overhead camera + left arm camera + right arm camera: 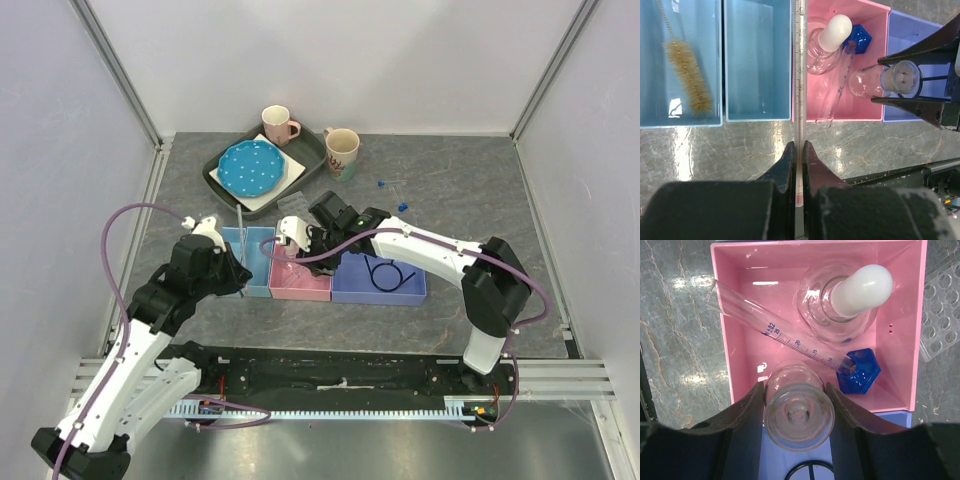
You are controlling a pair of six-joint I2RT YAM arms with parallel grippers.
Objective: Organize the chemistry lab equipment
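My left gripper lowers over the blue bin's empty section (pixel 758 65) next and releases the thermometer (pixel 800 75), since that free space lies below the gripper.
My left gripper (pixel 799 146) is shut on a thin glass thermometer (pixel 800 75) that points along the wall between the blue bin (pixel 757 60) and the pink bin (pixel 867 107); in the top view this gripper (pixel 240 268) is at the blue bin's near side. My right gripper (pixel 796 388) is shut on a small clear flask (pixel 799 412), held upright over the pink bin's right edge (pixel 815 402). The pink bin holds a white-stoppered flask (pixel 850 297) and a graduated cylinder (pixel 785 342) with a blue hexagonal base (pixel 858 371). A black looped wire (pixel 385 272) lies in the purple bin.
A tan brush (pixel 687 75) lies in the blue bin's left compartment. A clear welled tray (pixel 942 305) lies beside the pink bin. Small blue pieces (pixel 402 206) lie on the table behind. At the back a dark tray (pixel 215 180) holds a blue dotted plate (pixel 250 168), with two mugs (pixel 342 150) nearby.
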